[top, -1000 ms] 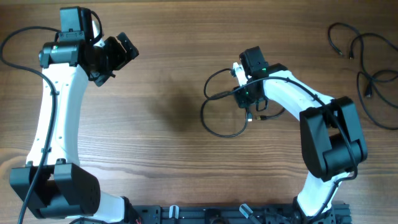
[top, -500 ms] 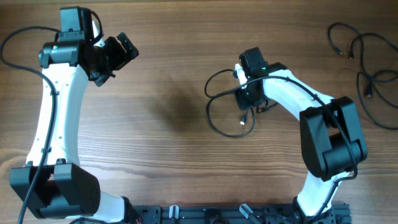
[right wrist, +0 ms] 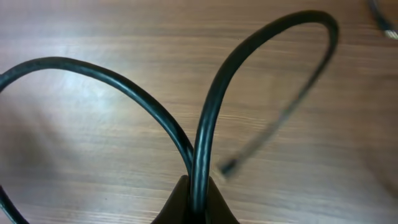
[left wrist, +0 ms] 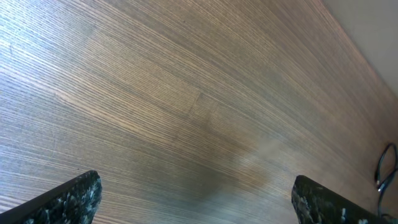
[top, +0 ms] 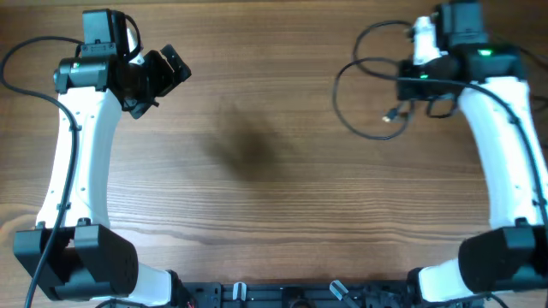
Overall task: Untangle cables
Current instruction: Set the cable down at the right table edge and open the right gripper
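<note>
The held cable's plug hangs free, so I will swing my right gripper toward another black cable, to its right in the overhead view, and release the held one.
A thin black cable (top: 339,92) hangs in loose loops at the far right of the table, its plug end (top: 390,114) dangling. My right gripper (top: 417,79) is shut on it. In the right wrist view two strands of that cable (right wrist: 205,124) cross and run down between the pinched fingers of the right gripper (right wrist: 196,200), above the wood. My left gripper (top: 169,85) is at the far left, open with nothing in it. In the left wrist view its fingertips (left wrist: 74,196) stand wide apart over bare wood, either side of the left gripper (left wrist: 196,190).
Another black cable end (right wrist: 382,15) shows at the top right corner of the right wrist view. A thin black loop (left wrist: 385,171) peeks in at the right edge of the left wrist view. The wooden table (top: 257,171) lies between the arms.
My right gripper has shut on the cable and carried it from the table's middle up to the far right. The left arm has not moved.
</note>
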{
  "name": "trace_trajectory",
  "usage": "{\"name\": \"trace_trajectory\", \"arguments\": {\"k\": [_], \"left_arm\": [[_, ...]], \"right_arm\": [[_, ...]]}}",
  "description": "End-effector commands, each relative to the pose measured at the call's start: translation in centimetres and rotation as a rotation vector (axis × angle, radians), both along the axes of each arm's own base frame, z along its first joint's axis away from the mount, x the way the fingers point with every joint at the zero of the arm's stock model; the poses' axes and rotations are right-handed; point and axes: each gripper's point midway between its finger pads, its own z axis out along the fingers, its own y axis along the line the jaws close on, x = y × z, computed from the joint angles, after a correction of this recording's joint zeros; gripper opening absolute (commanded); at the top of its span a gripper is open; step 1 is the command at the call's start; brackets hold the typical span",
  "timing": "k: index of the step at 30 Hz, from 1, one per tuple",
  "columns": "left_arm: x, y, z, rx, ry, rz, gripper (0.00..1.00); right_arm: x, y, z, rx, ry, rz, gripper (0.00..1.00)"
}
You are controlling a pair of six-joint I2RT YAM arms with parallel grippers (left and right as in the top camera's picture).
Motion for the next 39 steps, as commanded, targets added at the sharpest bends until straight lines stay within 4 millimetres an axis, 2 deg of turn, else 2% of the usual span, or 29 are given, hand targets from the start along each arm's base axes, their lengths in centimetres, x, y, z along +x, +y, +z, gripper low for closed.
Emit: {"name": "trace_trajectory", "arguments": {"k": [1,5,8,12,17,22,26,27,30,34,37,38,39], "left_arm": [[0.1,0.2,-0.2,0.013,0.001,-0.008,1.0],[0.1,0.2,-0.2,0.012,0.001,-0.008,1.0],[0.1,0.2,-0.2,0.013,0.001,-0.008,1.0],[0.1,0.2,-0.1,0.012,0.0,-0.008,1.0],[0.1,0.2,-0.2,0.013,0.001,-0.008,1.0],[0.1,0.2,-0.1,0.013,0.0,-0.008,1.0],[0.1,0.2,-0.1,0.013,0.0,-0.008,1.0],[0.1,0.2,-0.1,0.012,0.0,-0.008,1.0],[0.1,0.2,-0.1,0.013,0.0,-0.008,1.0],[0.1,0.2,-0.1,0.013,0.0,-0.008,1.0],[0.1,0.2,-0.1,0.013,0.0,-0.008,1.0],[0.1,0.2,-0.1,0.012,0.0,-0.008,1.0],[0.1,0.2,-0.1,0.012,0.0,-0.008,1.0]], "right_arm": [[-0.4,-3.3,3.0,0.07,-0.075,-0.101,0.04],[-1.5,-7.9,4.9,0.108,-0.13,-0.221,0.04],[-3.1,-12.3,6.5,0.133,-0.183,-0.351,0.04],[-5.2,-17.2,7.4,0.141,-0.222,-0.526,0.04],[-7.1,-21.2,8.3,0.227,-0.28,-0.679,0.04],[-8.9,-25.6,8.9,0.239,-0.341,-0.866,0.04],[-13.4,-31.1,8.4,0.096,-0.333,-1.214,0.04],[-14.1,-32.0,8.2,0.06,-0.329,-1.267,0.04],[-14.2,-32.6,6.8,0.048,-0.303,-1.286,0.04],[-14.1,-33.7,2.9,0.046,-0.197,-1.327,0.04],[-13.5,-34.6,-0.8,0.062,-0.101,-1.34,0.05],[-13.2,-34.9,-2.1,0.07,-0.068,-1.342,0.17],[-13.0,-35.1,-3.3,0.077,-0.039,-1.343,0.41]]}}
